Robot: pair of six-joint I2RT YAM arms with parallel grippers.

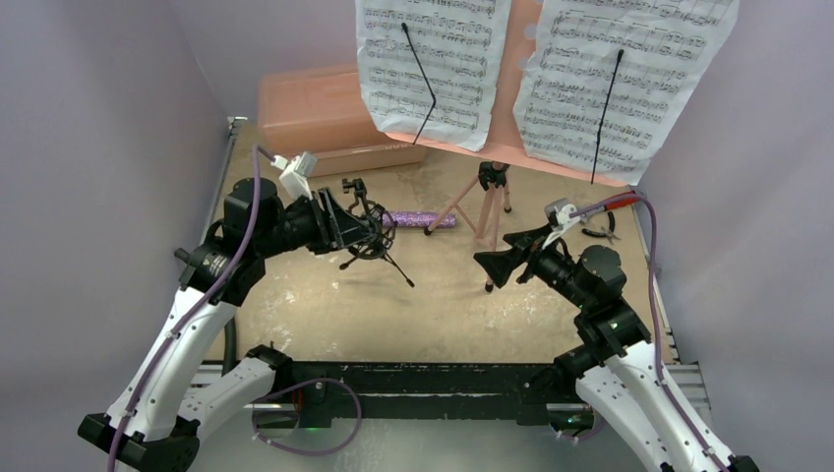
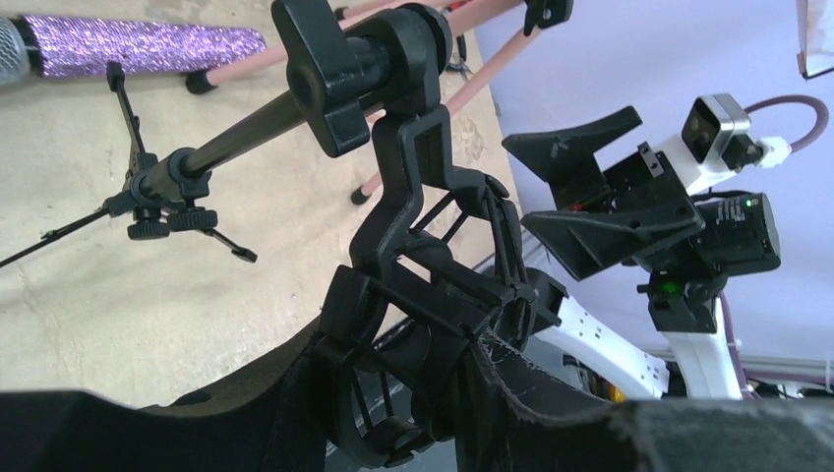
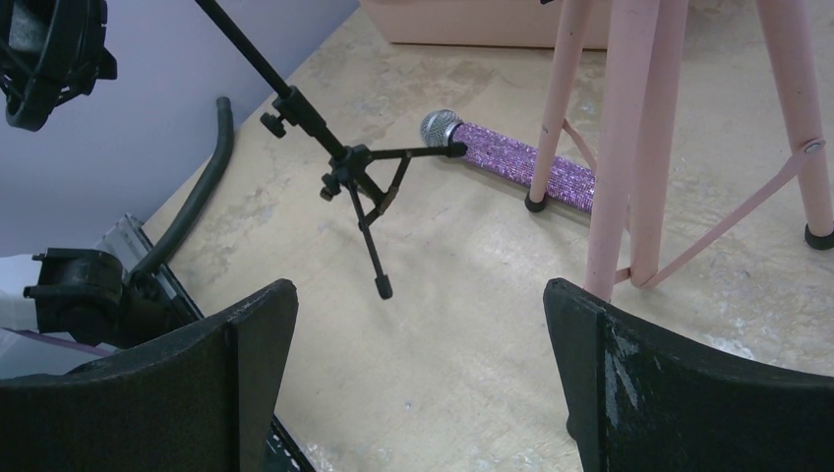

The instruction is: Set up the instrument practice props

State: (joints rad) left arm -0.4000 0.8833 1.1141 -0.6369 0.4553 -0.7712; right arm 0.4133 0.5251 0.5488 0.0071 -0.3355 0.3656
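I will bring my left gripper down to the right in the top view next and set the tilted stand on bare tabletop. That spot is beside the pink music stand's legs, where the tilted stand's feet have room.
The pink music stand [image 1: 484,202] stands on its tripod legs [image 3: 620,147] at the back centre. Two white sheet-music pages [image 1: 433,59] hang on it. A purple glitter microphone [image 1: 421,220] [image 3: 511,157] lies flat on the table beside the legs. My left gripper [image 1: 366,228] [image 2: 433,393] is shut on the round clip [image 2: 423,295] at the top of the small black tripod mic stand [image 1: 379,251] [image 3: 354,167], which it holds tilted, its legs towards the microphone. My right gripper [image 1: 497,261] [image 3: 418,324] is open over bare table just in front of the pink legs, holding nothing.
A salmon-pink lidded case [image 1: 315,113] sits at the back left. A red-handled tool [image 1: 602,228] lies at the right edge behind my right arm. A black hose [image 3: 202,192] runs along the left table edge. Purple walls close in both sides.
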